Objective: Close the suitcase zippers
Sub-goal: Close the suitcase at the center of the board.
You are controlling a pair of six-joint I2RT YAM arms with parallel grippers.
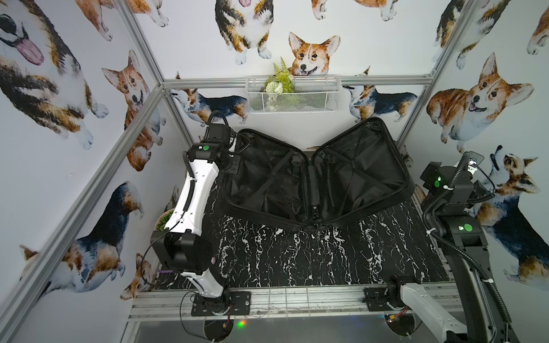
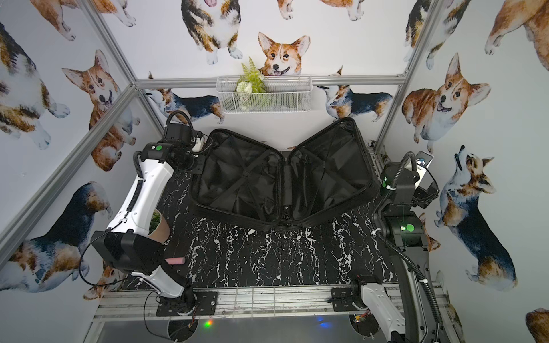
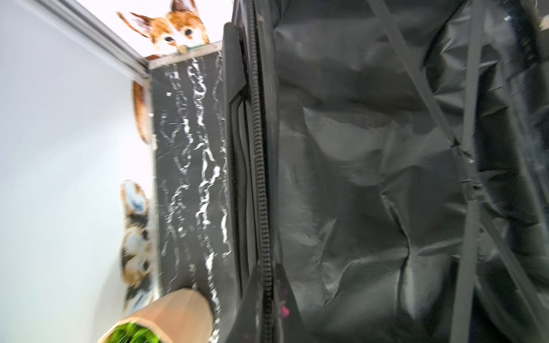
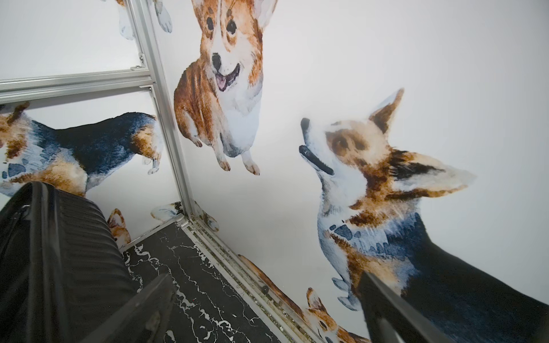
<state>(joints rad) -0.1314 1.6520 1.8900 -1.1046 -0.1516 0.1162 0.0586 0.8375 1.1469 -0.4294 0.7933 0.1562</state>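
Next, the right gripper swings over the nearer suitcase half's outer rim [image 1: 399, 154] [image 4: 44, 257] beside it, tipping downward to close, since its fingers face the wall.
The black suitcase [image 1: 315, 181] lies open on the table, and both halves tilt up to show the black lining and crossed straps [image 2: 243, 172]. My left gripper [image 1: 234, 164] is at the outer edge of the left half. In the left wrist view its jaws are shut on that rim [image 3: 269, 300], one on each side of the zippers' toothed track [image 3: 260, 178]. No zipper pull can be made out. My right gripper [image 4: 266, 277] is open and empty beside the ribbed shell of the right half [image 4: 68, 252], close to the right wall [image 2: 427, 193].
The table top is black marble [image 1: 297, 261]. A tan pot with a green plant [image 2: 159, 225] stands at its left edge under my left arm, with a small pink object [image 2: 175, 260] nearby. A white wire basket [image 1: 292, 95] hangs on the back wall. Aluminium frame posts [image 4: 166, 118] stand at the corners.
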